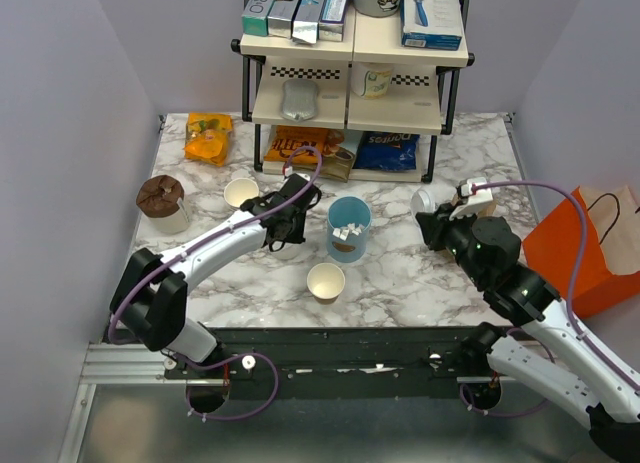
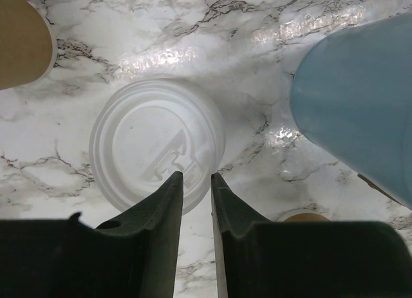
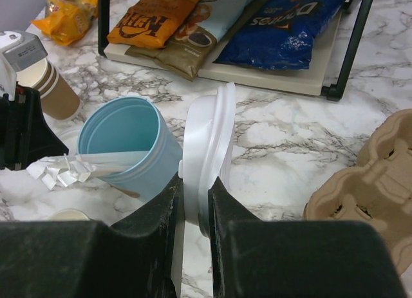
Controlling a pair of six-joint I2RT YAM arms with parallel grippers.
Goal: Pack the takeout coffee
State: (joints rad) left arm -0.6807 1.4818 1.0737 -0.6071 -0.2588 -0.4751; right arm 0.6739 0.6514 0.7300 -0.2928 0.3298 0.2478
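Observation:
My right gripper is due to move back and to the left in the top view, as the front cup is uncovered, and to let go of the lid onto that cup's opening (image 1: 326, 280) (image 3: 69, 215).
No tan cup with a lid on it shows. My right gripper (image 1: 426, 213) (image 3: 195, 182) is shut on a white plastic lid (image 3: 209, 137) (image 1: 423, 199), held on edge above the table, right of the light-blue cup (image 1: 349, 228) (image 3: 129, 143). My left gripper (image 1: 288, 226) (image 2: 196, 177) points down with a narrow gap between its jaws and nothing in it. Its tips hang over the near rim of a second white lid (image 2: 156, 143) lying flat on the table. Open tan paper cups stand at the back left (image 1: 241, 193) (image 2: 22, 40) and at the front (image 1: 326, 281).
The blue cup (image 2: 360, 98) holds white packets (image 3: 61, 170). A cardboard cup carrier (image 3: 373, 176) lies to the right, and an orange bag (image 1: 590, 248) stands off the table's right edge. A shelf (image 1: 350, 103) with snack bags stands at the back. A white canister with a brown top (image 1: 162, 203) sits at the left.

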